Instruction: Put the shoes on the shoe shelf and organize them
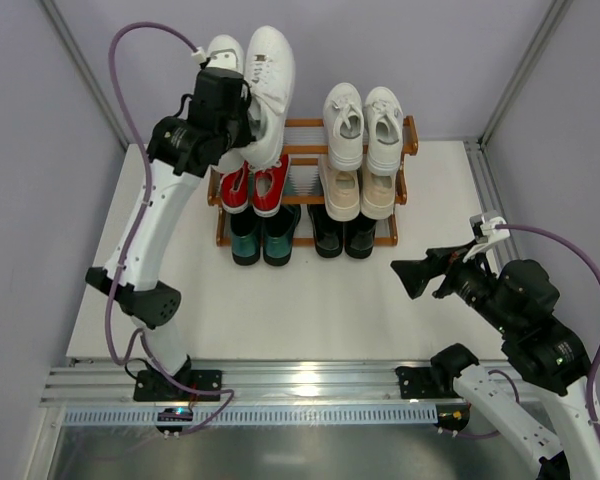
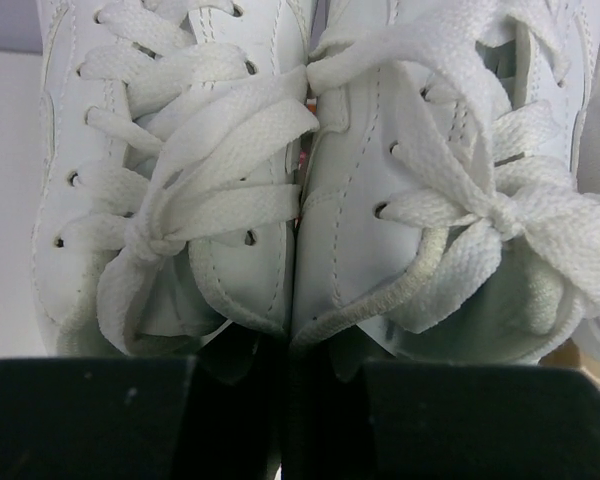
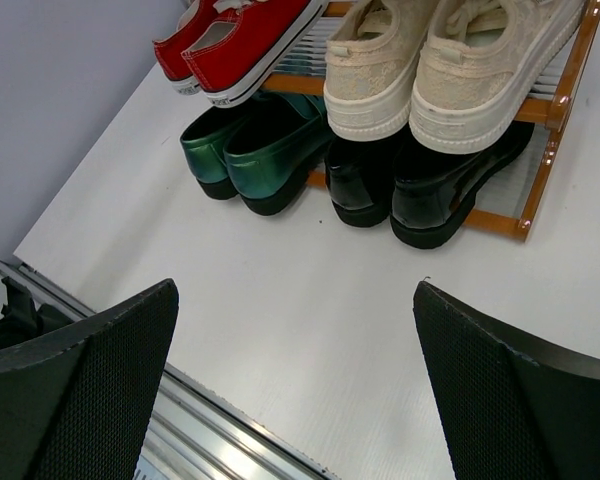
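My left gripper holds the pair of white sneakers and should lower them onto the top level of the shoe shelf before it opens.
My left gripper (image 1: 242,122) is shut on a pair of white sneakers (image 1: 265,85), pinching their inner collars together (image 2: 292,330) and holding them in the air above the left end of the shoe shelf (image 1: 411,135). The second white pair (image 1: 365,125) sits top right on the shelf. Beige sneakers (image 1: 360,190) and red sneakers (image 1: 252,185) are on the middle tier. Green loafers (image 1: 263,235) and black loafers (image 1: 343,235) are on the bottom tier. My right gripper (image 1: 415,275) is open and empty over the table, right front of the shelf. The right wrist view shows the shelf (image 3: 555,110) with the green loafers (image 3: 250,150) and black loafers (image 3: 420,185).
An aluminium rail (image 1: 310,385) runs along the table's near edge and shows in the right wrist view (image 3: 210,430). Grey walls and metal frame posts (image 1: 520,70) enclose the table. The left arm's cable (image 1: 130,90) loops high at the left.
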`<state>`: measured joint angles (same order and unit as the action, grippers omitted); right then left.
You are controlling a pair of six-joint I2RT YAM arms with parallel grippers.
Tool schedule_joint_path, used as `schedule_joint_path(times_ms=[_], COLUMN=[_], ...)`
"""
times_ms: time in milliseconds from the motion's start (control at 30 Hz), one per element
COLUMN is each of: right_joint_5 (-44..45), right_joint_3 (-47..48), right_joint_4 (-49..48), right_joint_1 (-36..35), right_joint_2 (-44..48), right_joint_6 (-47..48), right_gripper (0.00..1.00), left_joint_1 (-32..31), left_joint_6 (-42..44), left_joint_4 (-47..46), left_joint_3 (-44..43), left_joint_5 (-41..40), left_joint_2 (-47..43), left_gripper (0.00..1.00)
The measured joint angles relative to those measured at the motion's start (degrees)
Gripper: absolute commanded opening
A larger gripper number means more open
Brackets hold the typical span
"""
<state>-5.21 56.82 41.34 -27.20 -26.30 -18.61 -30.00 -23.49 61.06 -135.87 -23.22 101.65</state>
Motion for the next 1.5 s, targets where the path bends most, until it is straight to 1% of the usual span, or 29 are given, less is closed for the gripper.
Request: schedule_joint_path(times_ms=[133, 267, 633, 1000, 1067, 1100, 1133, 1200, 1233, 1300, 1333, 1400, 1500], right_joint_5=[0.15, 0.2, 0.85, 1.25, 1.27, 1.29, 1.33, 1.42, 1.44, 1.46, 1.44, 1.49, 1.53], right_joint_3=[0.02, 0.09, 0.09, 0.09, 0.09, 0.09, 0.09, 0.09, 0.09, 0.09, 0.09, 0.09, 0.09], right_joint_4=[0.55, 0.76, 0.87, 1.11, 1.18, 1.18, 1.2, 1.2, 1.2, 1.2, 1.22, 1.2, 1.2], right_joint_1=[0.0, 0.0, 0.0, 0.0, 0.0, 0.0, 0.0, 0.0, 0.0, 0.0, 0.0, 0.0, 0.0], right_joint_2=[0.0, 0.0, 0.02, 0.48, 0.63, 0.68, 0.72, 0.81, 0.81, 0.83, 0.83, 0.83, 0.83], right_joint_6=[0.0, 0.0, 0.02, 0.02, 0.02, 0.02, 0.02, 0.02, 0.02, 0.04, 0.04, 0.04, 0.04], right_gripper=[1.0, 1.0, 1.0, 1.0, 1.0, 1.0, 1.0, 1.0, 1.0, 1.0, 1.0, 1.0, 1.0], left_joint_1=[-0.33, -0.37, -0.37, -0.48, -0.48, -0.48, -0.48, -0.48, -0.48, -0.44, -0.33, -0.17, -0.33], left_joint_6=[0.31, 1.49, 2.99, 3.39, 3.39, 3.39, 3.34, 3.15, 3.26, 3.41, 3.3, 2.99, 2.99], left_joint_4=[2.43, 3.72, 1.77, -1.84, -2.12, -2.12, -2.12, -2.51, -3.8, -8.72, -11.61, -16.02, -17.33], left_joint_3=[-0.02, -0.02, -0.11, -0.81, -0.83, -0.83, -0.83, -0.81, -0.81, -0.83, -0.85, -0.98, -1.01], left_joint_5=[-0.07, -0.68, -4.15, -5.27, -5.29, -5.33, -5.35, -5.66, -6.19, -7.48, -7.89, -8.68, -9.25], left_joint_2=[3.06, 4.07, 4.83, 7.63, 7.72, 7.72, 7.72, 7.72, 7.72, 7.61, 7.45, 6.78, 5.05], left_gripper=[0.0, 0.0, 0.0, 0.0, 0.06, 0.12, 0.26, 0.35, 0.48, 0.57, 0.64, 0.68, 0.73])
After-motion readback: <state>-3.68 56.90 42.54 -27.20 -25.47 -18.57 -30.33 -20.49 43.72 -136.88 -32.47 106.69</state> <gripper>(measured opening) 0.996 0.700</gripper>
